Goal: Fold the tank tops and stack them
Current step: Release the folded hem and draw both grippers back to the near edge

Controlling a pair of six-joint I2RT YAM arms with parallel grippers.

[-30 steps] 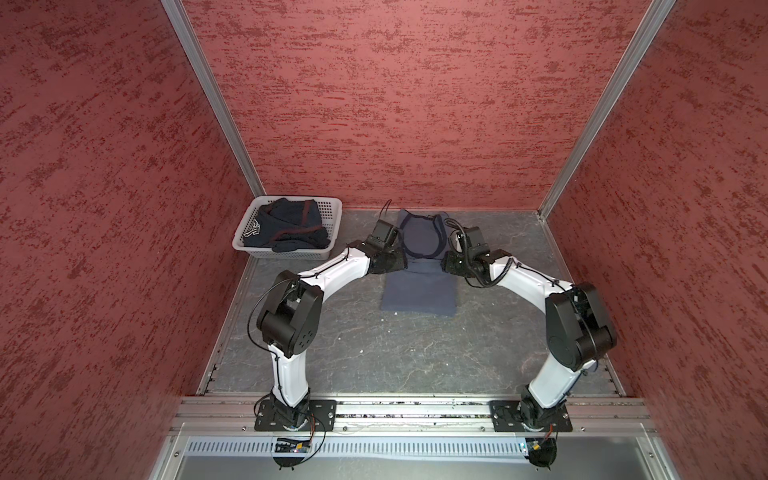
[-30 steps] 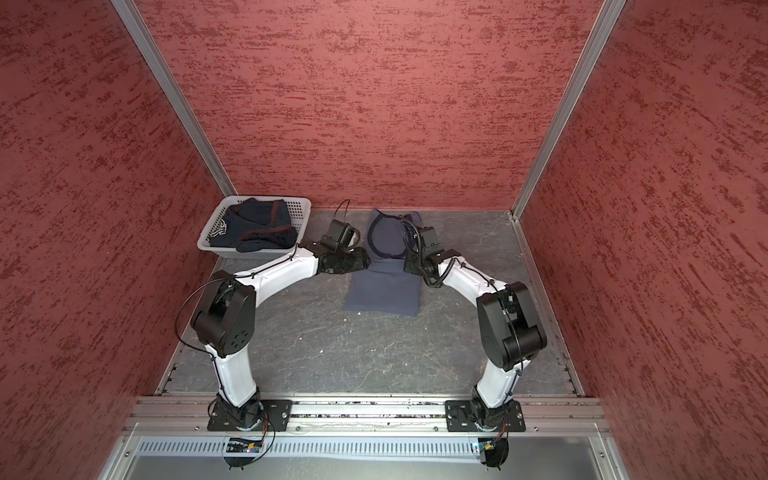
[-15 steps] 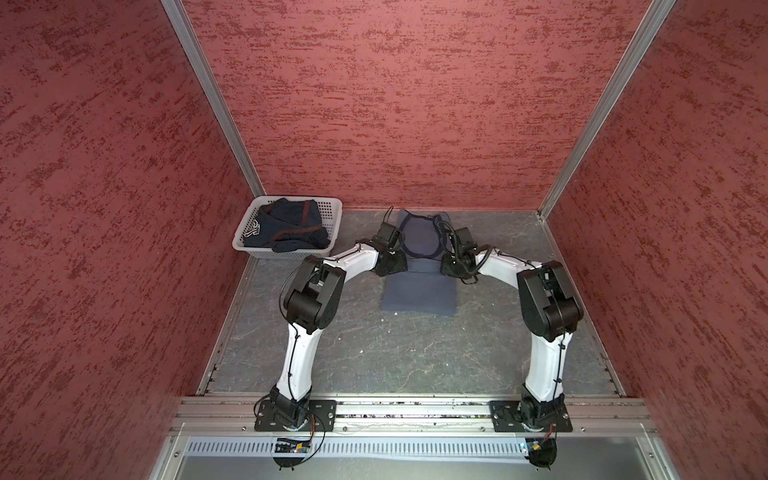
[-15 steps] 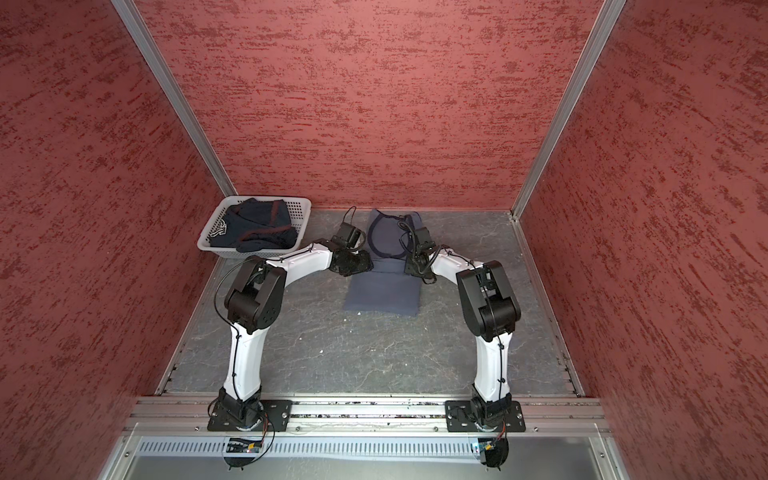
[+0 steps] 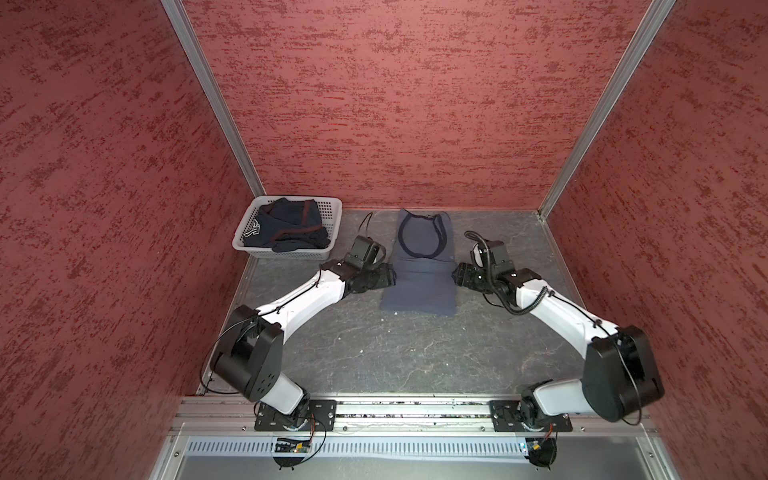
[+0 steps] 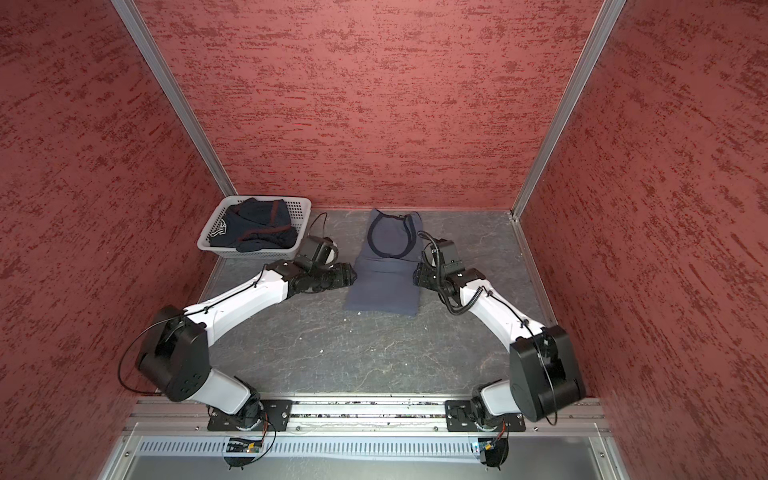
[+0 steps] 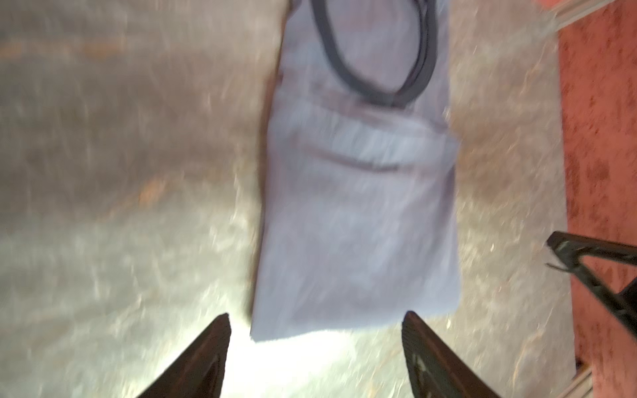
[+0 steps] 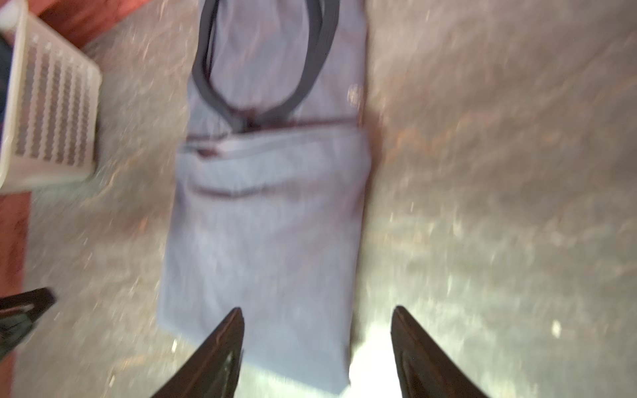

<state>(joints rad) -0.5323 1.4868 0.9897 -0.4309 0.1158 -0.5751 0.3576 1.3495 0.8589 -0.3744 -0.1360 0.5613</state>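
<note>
My right gripper draws back and down to close there next, since my open fingers hover beyond the slate-blue top's near corner away from the basket.
The slate-blue tank top [image 5: 419,270] [image 6: 384,274] lies flat on the table at the middle back, its lower part folded up and its navy-trimmed neck toward the back wall. The dark navy tank top [image 5: 286,226] [image 6: 253,226] with maroon trim sits crumpled in the basket. My left gripper [image 5: 391,276] [image 7: 315,320] hovers open at the slate-blue top's left edge, holding nothing. My right gripper [image 5: 455,276] [image 8: 317,317] hovers open at its right edge, one finger over the cloth [image 8: 269,224]. Both wrist views are motion-blurred.
The white perforated basket [image 5: 282,254] [image 6: 249,253] [image 8: 51,113] stands at the back left, close beside my left wrist. Red walls close in the grey table [image 5: 395,353] on three sides. A metal rail [image 5: 415,409] with both arm bases runs along the front.
Both grippers have drawn back from the top's neck end toward its middle sides. The elbows, lower half a second ago, have risen outward. The cloth lies as before.
</note>
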